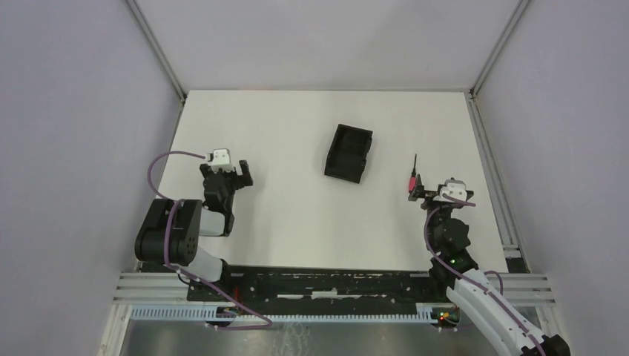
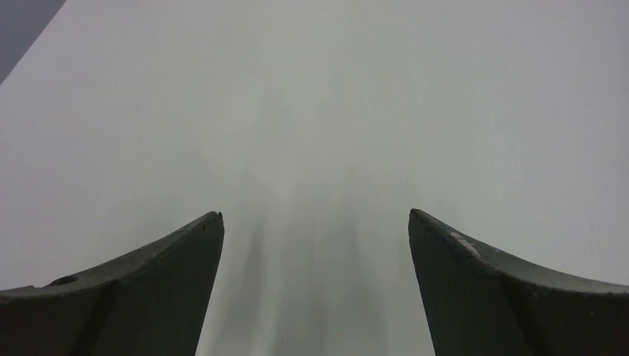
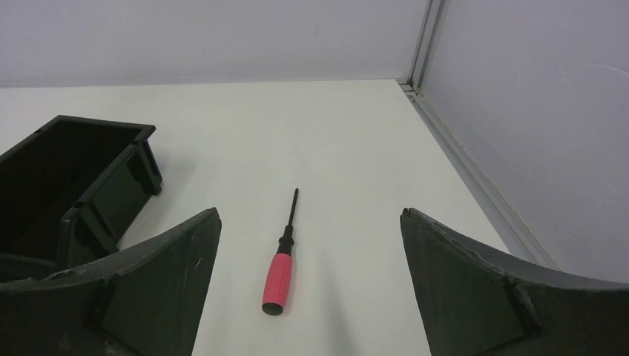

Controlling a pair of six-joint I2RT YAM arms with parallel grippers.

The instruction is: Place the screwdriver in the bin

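Observation:
My right gripper moves outward and down next, fingers tilting downward, onto the dark collar between the screwdriver's handle and shaft [image 1: 414, 173] [image 3: 287, 239], as the screwdriver lies flat on the table.
The screwdriver [image 1: 412, 176], with its red handle and thin dark shaft, lies flat on the white table at the right. In the right wrist view the screwdriver [image 3: 278, 276] rests on the table between and just beyond my fingers, handle toward me. My right gripper [image 1: 421, 190] [image 3: 310, 213] hovers over its handle end, open and touching nothing. The black bin [image 1: 331, 152] stands empty near the table's middle, and its wall [image 3: 122, 189] shows left of the screwdriver. My left gripper [image 1: 239, 175] [image 2: 315, 213] is open over bare table at the left.
The white table [image 1: 297, 215] is enclosed by grey walls with metal corner rails; one rail [image 3: 475, 178] runs along the table's right edge close to the screwdriver. The arm bases sit on a black rail [image 1: 326, 282] at the near edge.

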